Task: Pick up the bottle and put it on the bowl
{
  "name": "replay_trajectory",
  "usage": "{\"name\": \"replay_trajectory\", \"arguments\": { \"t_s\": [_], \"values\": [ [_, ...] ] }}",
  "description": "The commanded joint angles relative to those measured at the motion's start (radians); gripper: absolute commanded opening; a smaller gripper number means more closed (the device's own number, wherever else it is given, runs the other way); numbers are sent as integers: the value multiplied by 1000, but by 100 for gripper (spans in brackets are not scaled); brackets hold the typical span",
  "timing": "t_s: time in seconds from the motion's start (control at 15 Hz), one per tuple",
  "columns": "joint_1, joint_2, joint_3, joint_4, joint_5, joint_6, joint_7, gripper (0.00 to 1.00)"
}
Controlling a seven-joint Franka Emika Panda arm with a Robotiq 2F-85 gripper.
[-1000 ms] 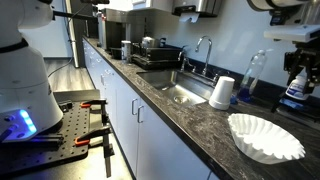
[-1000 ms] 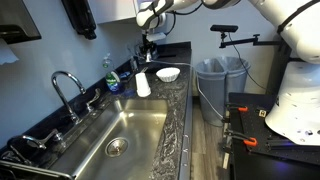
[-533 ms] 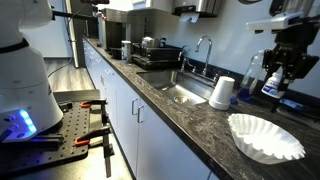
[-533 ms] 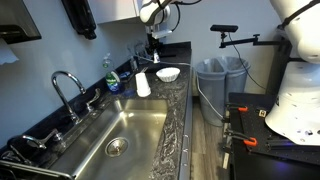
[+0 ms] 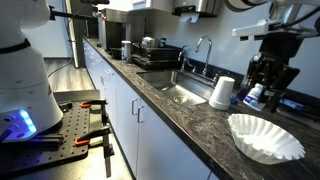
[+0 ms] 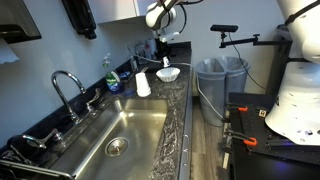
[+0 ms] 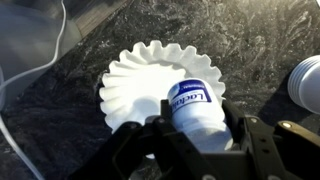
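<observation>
Next, my gripper moves the bottle away from the bowl's edge nearest the paper cup, then lowers the bottle into the bowl.
My gripper (image 7: 192, 138) is shut on the small bottle (image 7: 193, 112), white with a blue label, and holds it in the air above the fluted white bowl (image 7: 135, 85). In an exterior view the gripper (image 5: 264, 92) hangs left of and behind the bowl (image 5: 264, 137), with the bottle (image 5: 256, 94) between the fingers. In the other exterior view the gripper (image 6: 165, 60) is just above the bowl (image 6: 168, 74). The bowl sits on the dark stone counter (image 5: 190, 125).
An upturned white paper cup (image 5: 221, 93) stands by the sink (image 5: 170, 88); it also shows in the wrist view (image 7: 306, 82) and the exterior view (image 6: 143, 84). A tall clear bottle (image 5: 252, 72) stands behind. A faucet (image 6: 66, 86) and bins (image 6: 220, 78) are nearby.
The gripper with the bottle has come down and moved towards the bowl; it was high at the back a second ago.
</observation>
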Motion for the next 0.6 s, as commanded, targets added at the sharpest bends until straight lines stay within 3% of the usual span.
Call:
{"name": "replay_trajectory", "arguments": {
  "t_s": [0.0,0.27,0.53],
  "values": [
    [23,-31,-35,-84,-11,26,58,29],
    [21,-11,-46,-125,6,113,97,29],
    [23,31,-59,-153,3,287,154,29]
  ]
}}
